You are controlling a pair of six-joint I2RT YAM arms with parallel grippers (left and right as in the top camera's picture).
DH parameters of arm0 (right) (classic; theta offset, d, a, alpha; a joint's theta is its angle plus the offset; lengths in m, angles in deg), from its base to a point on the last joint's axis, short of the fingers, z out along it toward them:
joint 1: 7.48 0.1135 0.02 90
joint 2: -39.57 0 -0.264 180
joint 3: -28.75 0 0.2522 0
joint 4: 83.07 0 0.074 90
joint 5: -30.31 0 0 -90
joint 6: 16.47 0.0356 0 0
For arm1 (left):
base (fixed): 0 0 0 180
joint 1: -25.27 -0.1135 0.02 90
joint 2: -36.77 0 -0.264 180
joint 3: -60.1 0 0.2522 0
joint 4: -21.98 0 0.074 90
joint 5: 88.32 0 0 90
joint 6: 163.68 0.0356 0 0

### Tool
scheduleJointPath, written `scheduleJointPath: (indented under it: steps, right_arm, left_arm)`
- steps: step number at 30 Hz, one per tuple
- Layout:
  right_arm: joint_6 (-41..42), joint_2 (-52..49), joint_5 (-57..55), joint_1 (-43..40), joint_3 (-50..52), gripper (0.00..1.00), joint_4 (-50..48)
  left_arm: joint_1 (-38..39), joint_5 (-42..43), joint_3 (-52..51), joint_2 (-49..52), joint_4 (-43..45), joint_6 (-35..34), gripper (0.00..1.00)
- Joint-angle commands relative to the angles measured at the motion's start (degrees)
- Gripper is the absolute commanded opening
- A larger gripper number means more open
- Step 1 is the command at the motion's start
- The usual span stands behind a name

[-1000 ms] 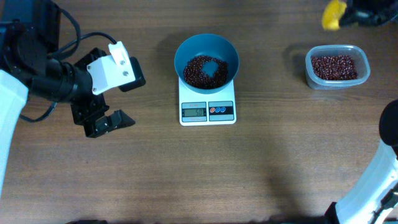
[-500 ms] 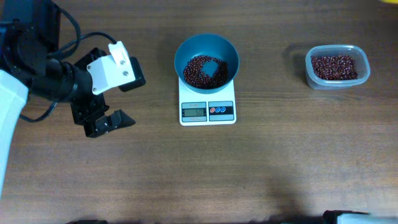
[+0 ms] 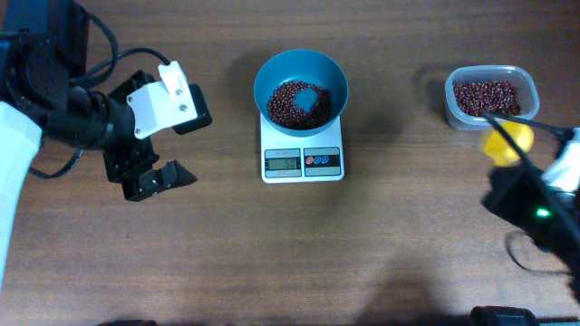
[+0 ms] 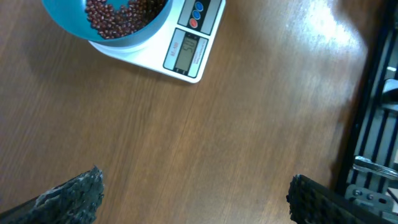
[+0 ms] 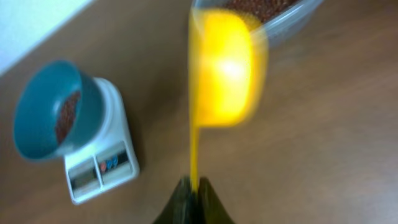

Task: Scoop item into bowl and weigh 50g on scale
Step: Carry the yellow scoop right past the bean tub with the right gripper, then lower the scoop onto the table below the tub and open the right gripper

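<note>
My right gripper moves down to the bare wood below it next, in front of the clear tub. It then releases the scoop's thin handle onto that empty spot.
The blue bowl point(image 3: 301, 65) stands on the white scale point(image 3: 302, 161) at the table's middle, with a pile of reddish-brown beans point(image 3: 297, 104) in it. The left wrist view shows the bowl point(image 4: 68, 22) and the scale point(image 4: 186, 50) at its top left. My left gripper point(image 3: 186, 145) point(image 4: 194, 186) hangs open over bare wood, left of the scale. My right gripper point(image 3: 513, 177) point(image 5: 194, 186) is shut on the thin handle of a yellow scoop point(image 3: 506, 140) point(image 5: 227, 68). The scoop is blurred and hangs just in front of the clear tub.
A clear plastic tub point(image 3: 490, 97) point(image 5: 292, 15) of beans sits at the back right. The right arm's dark body point(image 3: 542, 215) fills the lower right corner. A black frame point(image 4: 373, 112) runs along the right side of the left wrist view.
The right arm with the yellow scoop left the top right corner, went almost out of view, and has come back in near the tub. The left arm has not moved.
</note>
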Motion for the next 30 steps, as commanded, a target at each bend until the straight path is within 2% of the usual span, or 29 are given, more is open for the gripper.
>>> scheduleJointPath:
  steps: [1, 4, 6, 15, 17, 19, 20, 21, 24, 30]
  right_arm:
    - [4.44, 0.70, 8.83, 0.31, 11.43, 0.04, -9.79]
    - [6.99, 0.68, 8.59, 0.20, 18.14, 0.04, -14.86]
    - [8.50, 0.68, 7.78, 0.20, 20.46, 0.04, -14.97]
    - [15.54, 0.68, -1.64, 0.20, 25.03, 0.05, -15.23]
    - [15.52, 0.68, -2.62, 0.20, 25.03, 0.25, -15.21]
    - [15.54, 0.68, -5.20, 0.20, 25.03, 0.39, -15.21]
    - [15.56, 0.68, -6.08, 0.20, 25.03, 0.41, -15.26]
    - [15.58, 0.68, -7.19, 0.20, 25.03, 0.50, -15.30]
    - [17.70, 0.63, -8.00, 0.20, 25.03, 0.83, -15.67]
    - [17.66, -1.68, -12.17, 0.20, 25.07, 0.97, -15.85]
  left_arm:
    - [-0.35, 0.42, -0.02, -0.24, -0.07, 0.92, 0.99]
    - [-0.35, 0.42, -0.02, -0.24, -0.07, 0.92, 0.99]
    - [-0.35, 0.42, -0.02, -0.24, -0.07, 0.92, 0.99]
    - [-0.35, 0.42, -0.02, -0.24, -0.07, 0.92, 0.99]
    - [-0.35, 0.42, -0.02, -0.24, -0.07, 0.92, 0.99]
    - [-0.35, 0.42, -0.02, -0.24, -0.07, 0.92, 0.99]
    - [-0.35, 0.42, -0.02, -0.24, -0.07, 0.92, 0.99]
    - [-0.35, 0.42, -0.02, -0.24, -0.07, 0.92, 0.99]
    - [-0.35, 0.42, -0.02, -0.24, -0.07, 0.92, 0.99]
    - [-0.35, 0.42, -0.02, -0.24, -0.07, 0.92, 0.99]
